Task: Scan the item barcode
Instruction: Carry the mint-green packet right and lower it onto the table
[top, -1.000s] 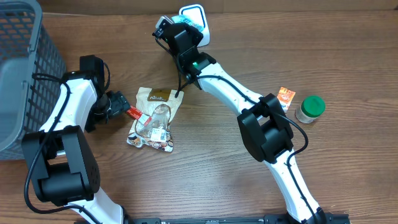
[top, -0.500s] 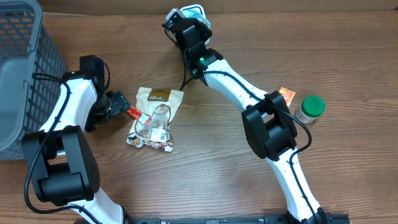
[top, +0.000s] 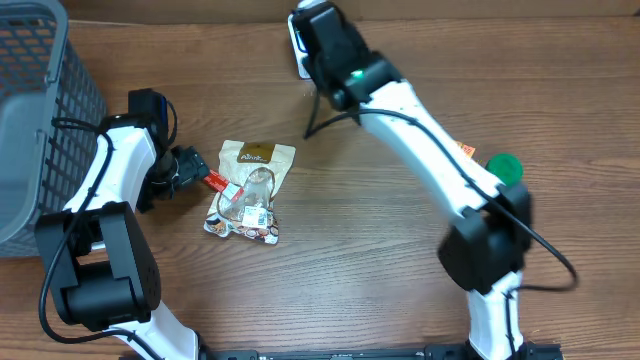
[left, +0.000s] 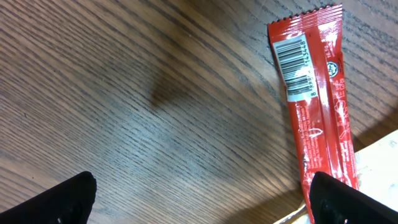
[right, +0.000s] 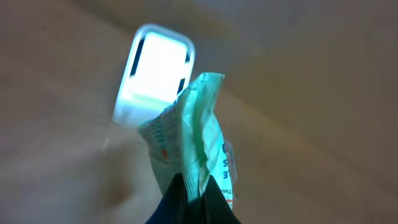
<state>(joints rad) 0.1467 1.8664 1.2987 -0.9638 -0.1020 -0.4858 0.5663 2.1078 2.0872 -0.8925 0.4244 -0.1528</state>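
Observation:
My right gripper draws back from the glowing scanner (top: 296, 45) next and lowers to release the packet on the bare tabletop (top: 394, 190) beside the orange packet, since that spot is clear.
My right gripper (right: 194, 190) is shut on the lower edge of a green-and-white packet (right: 196, 134), which it holds up in front of the glowing white scanner (right: 155, 71). From overhead the right wrist hides the packet, and only the white edge of the scanner (top: 296, 45) shows. My left gripper (left: 200, 202) is open low over the table. A red stick packet (left: 317, 106) lies by its right finger (left: 345, 202), barcode (left: 296, 65) facing up. Nothing is between the left fingers.
A grey mesh basket (top: 40, 110) stands at the far left. A brown pouch (top: 258, 158) and a clear snack bag (top: 245, 205) lie mid-table beside the red stick. A green-lidded jar (top: 500, 172) and a small orange packet (top: 462, 150) sit at the right.
The right arm has swung to the right along the back edge with the packet, now covering the scanner, and its elbow has moved right. The left arm has stayed still.

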